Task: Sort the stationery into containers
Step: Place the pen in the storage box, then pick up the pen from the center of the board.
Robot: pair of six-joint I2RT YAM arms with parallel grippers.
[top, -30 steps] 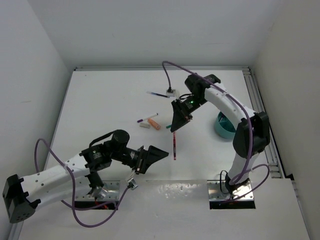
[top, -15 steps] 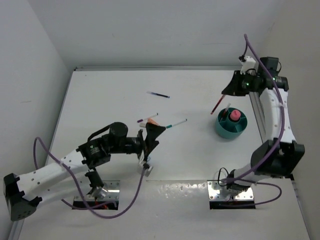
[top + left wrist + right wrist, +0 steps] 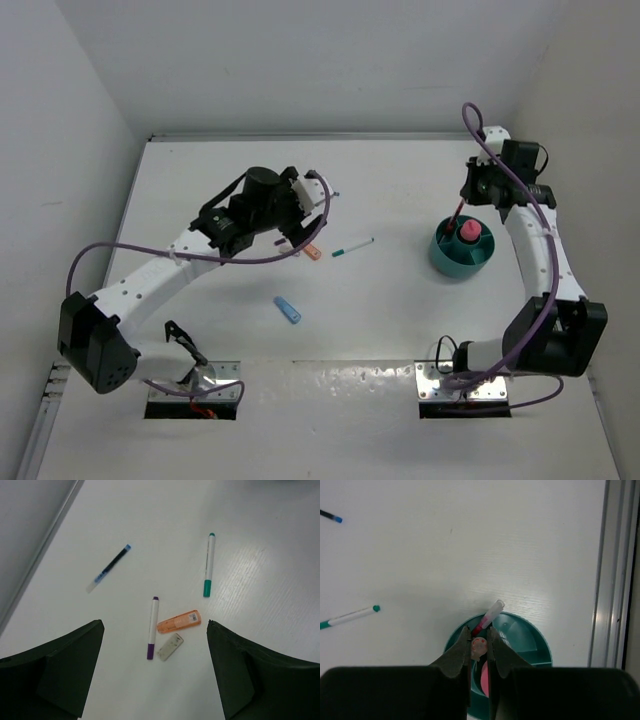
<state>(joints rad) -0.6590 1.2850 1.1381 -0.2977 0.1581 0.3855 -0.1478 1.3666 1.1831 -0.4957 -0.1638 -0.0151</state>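
The blue pen lies slanted, outward and below. The left gripper reaches outward next, turns to the pen's slant and descends around its dark body [image 3: 107, 570].
The round teal container [image 3: 445, 262] stands at the right with a fat pink marker [image 3: 468, 232] upright in it. My right gripper [image 3: 468, 200] is shut on the thin red pen [image 3: 489, 616], which hangs steeply with its lower end over the container's rim [image 3: 540, 639]. My left gripper [image 3: 155, 630] is open above a purple-tipped pen [image 3: 152, 627], an orange stick [image 3: 179, 621] and a beige eraser [image 3: 170, 646]. The teal pen [image 3: 208, 565] and blue pen [image 3: 108, 568] lie farther off. A short blue stick [image 3: 288, 310] lies toward the near edge.
A metal rail [image 3: 515, 165] runs along the table's right edge beside the container. White walls close in the back and both sides. The left arm's purple cable [image 3: 200, 255] loops over the table.
My right arm carried the red pen from mid-table to over the container. My left arm swung away from the front to above the items; the blue stick now lies uncovered.
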